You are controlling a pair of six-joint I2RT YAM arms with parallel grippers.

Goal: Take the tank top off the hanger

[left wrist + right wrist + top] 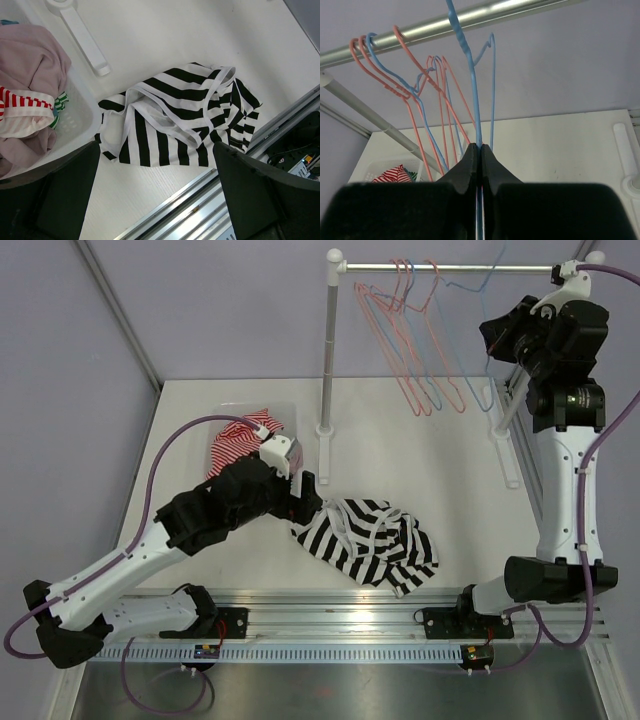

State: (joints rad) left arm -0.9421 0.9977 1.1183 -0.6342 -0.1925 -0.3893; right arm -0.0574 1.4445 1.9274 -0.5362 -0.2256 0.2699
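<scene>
The blue hanger [471, 62] is empty. My right gripper should next carry it along the rod toward the other empty hangers, then lower it onto the rod.
The black-and-white striped tank top [370, 540] lies crumpled on the table, off any hanger; in the left wrist view the tank top [175, 115] is spread just beyond my jaws. My left gripper [306, 500] hovers over its left end, open, with nothing between its fingers [50, 200]; the left gripper [157, 200] is well back from the rail. My right gripper [494, 340] is raised at the clothes rack, shut on the wire of a bare blue hanger [470, 75]. The right gripper [480, 148] pinches that wire below the rod [445, 20].
Several red and blue wire hangers [420, 350] hang empty on the rack's rod [440, 268]. A white bin [82, 117] of clothes, red-striped and pink, sits at back left [245, 435]. The rack's upright [328, 350] and white foot [82, 35] stand near the left gripper. A metal rail [330, 620] runs along the near edge.
</scene>
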